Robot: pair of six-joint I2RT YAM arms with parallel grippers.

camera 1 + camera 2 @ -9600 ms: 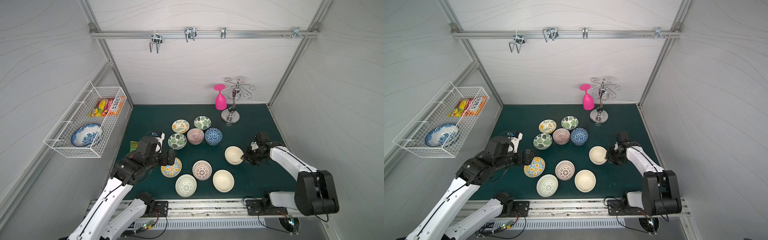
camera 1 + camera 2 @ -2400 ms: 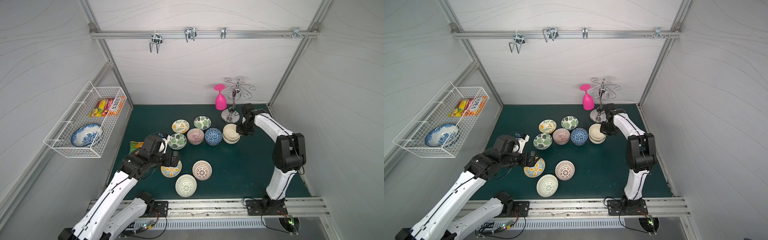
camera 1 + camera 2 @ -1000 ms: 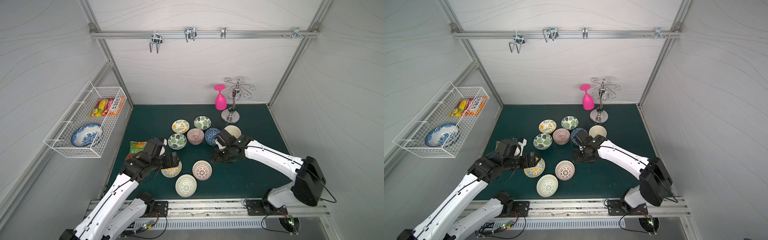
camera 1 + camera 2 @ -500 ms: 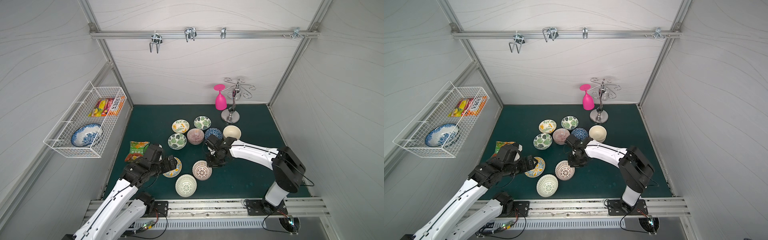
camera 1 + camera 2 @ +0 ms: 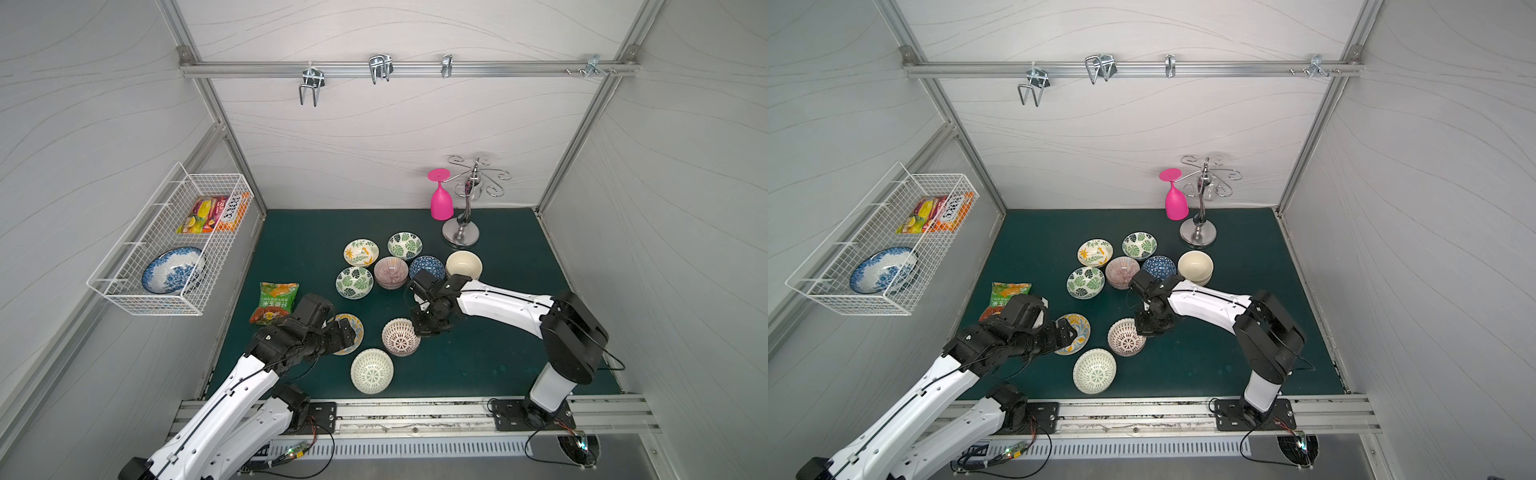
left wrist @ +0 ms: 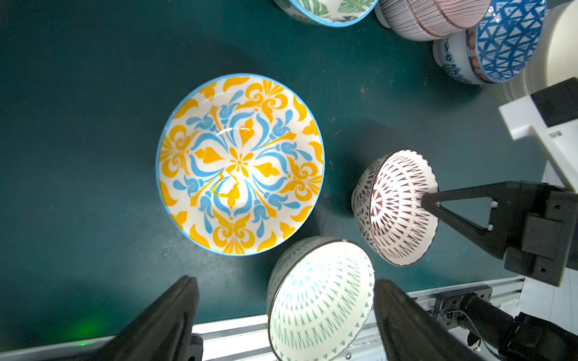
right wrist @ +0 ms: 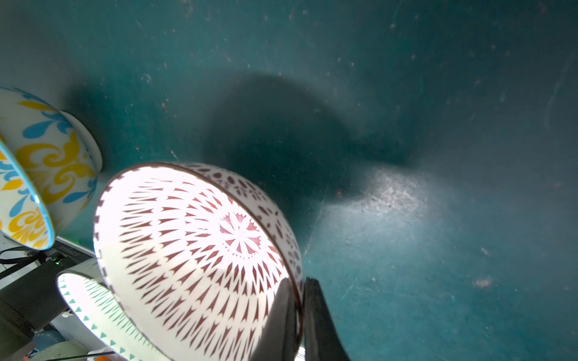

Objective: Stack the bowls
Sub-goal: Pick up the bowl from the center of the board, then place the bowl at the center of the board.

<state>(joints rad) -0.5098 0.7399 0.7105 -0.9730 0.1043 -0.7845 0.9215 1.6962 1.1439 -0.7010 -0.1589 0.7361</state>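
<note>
The pink lattice bowl is still apart from the stacked cream bowls, so the robot's right gripper will carry it outward to their near side and release its rim.
My right gripper (image 7: 298,300) is shut on the rim of the pink lattice bowl (image 5: 401,337), one finger inside and one outside; the left wrist view shows the same grip on that bowl (image 6: 394,206). Next to it stand the green lattice bowl (image 5: 371,371) and the yellow floral bowl (image 6: 239,164). My left gripper (image 6: 284,283) hangs open above them, holding nothing. Farther back are two green-leaf bowls (image 5: 354,282) (image 5: 404,246), a yellow-leaf bowl (image 5: 360,252), a pink-striped bowl (image 5: 390,272), a blue-patterned bowl (image 5: 426,266) and stacked cream bowls (image 5: 464,265).
A snack packet (image 5: 274,302) lies left of my left arm. A wire basket (image 5: 124,291) on the left wall holds a large blue-and-white bowl (image 5: 172,270). A metal glass stand (image 5: 461,232) with a pink glass (image 5: 441,203) stands at the back right.
My right gripper has moved from beside the cream bowls to the pink lattice bowl and shut on its rim. My left arm has drawn towards the front, uncovering the snack packet.
</note>
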